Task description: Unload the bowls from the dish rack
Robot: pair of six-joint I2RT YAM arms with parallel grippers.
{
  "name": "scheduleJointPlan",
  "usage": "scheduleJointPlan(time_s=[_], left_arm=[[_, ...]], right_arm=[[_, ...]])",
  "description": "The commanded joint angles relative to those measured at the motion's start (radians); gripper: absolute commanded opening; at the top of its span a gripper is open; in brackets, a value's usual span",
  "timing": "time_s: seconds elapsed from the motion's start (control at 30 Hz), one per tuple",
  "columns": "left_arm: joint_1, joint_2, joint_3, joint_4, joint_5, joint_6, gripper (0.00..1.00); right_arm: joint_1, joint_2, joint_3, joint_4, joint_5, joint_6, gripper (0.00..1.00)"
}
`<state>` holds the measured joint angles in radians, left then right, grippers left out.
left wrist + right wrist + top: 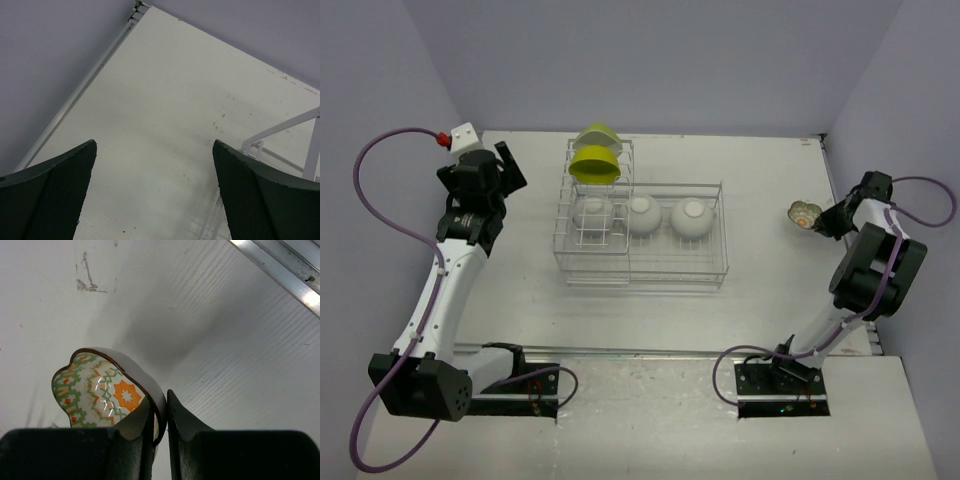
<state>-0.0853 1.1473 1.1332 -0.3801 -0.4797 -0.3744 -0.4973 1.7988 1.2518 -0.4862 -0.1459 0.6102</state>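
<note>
The patterned bowl [804, 213] goes down onto the empty table next, once my right gripper first lowers and moves slightly toward the rack [705, 272].
The white wire dish rack [705, 272] stands mid-table. Three white bowls [690, 217] lie in it, and two lime-yellow bowls [594, 165] sit on the taller slotted section at its left end. My right gripper [820, 222] is shut on the rim of the patterned bowl [804, 213] at the table's right side; the right wrist view shows its green and orange inside [97, 390] with one finger [137, 427] inside the rim and one outside. My left gripper [508, 165] is open and empty, left of the rack; a rack corner [305, 145] shows beside its right finger.
The table's right side rail [835, 190] lies close to the patterned bowl and the right gripper. Purple walls enclose the table on three sides. Bare tabletop [650, 320] lies in front of the rack.
</note>
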Motion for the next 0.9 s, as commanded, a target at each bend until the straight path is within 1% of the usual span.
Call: scheduleJointPlan(time_s=[0.0, 0.33, 0.57, 0.6, 0.77, 0.8, 0.87], left_arm=[[0.004, 0.005, 0.028, 0.052, 0.036, 0.002, 0.97], [0.004, -0.003, 0.040, 0.046, 0.050, 0.006, 0.97], [0.004, 0.000, 0.037, 0.053, 0.073, -0.007, 0.97], [0.004, 0.000, 0.037, 0.053, 0.076, -0.011, 0.97], [0.004, 0.003, 0.039, 0.055, 0.093, -0.023, 0.96], [0.004, 0.002, 0.037, 0.055, 0.096, -0.023, 0.96], [0.004, -0.003, 0.037, 0.058, 0.101, -0.024, 0.96]], right_arm=[[-0.015, 0.045, 0.023, 0.029, 0.002, 0.019, 0.00], [-0.012, 0.080, 0.021, 0.031, 0.023, 0.013, 0.00], [0.003, 0.044, -0.018, 0.057, 0.028, -0.004, 0.14], [0.006, 0.042, -0.020, 0.055, 0.032, -0.009, 0.19], [0.013, 0.040, -0.017, 0.046, 0.037, -0.020, 0.21], [0.014, 0.040, -0.012, 0.046, 0.039, -0.021, 0.25], [0.019, 0.031, -0.009, 0.046, 0.040, -0.023, 0.25]])
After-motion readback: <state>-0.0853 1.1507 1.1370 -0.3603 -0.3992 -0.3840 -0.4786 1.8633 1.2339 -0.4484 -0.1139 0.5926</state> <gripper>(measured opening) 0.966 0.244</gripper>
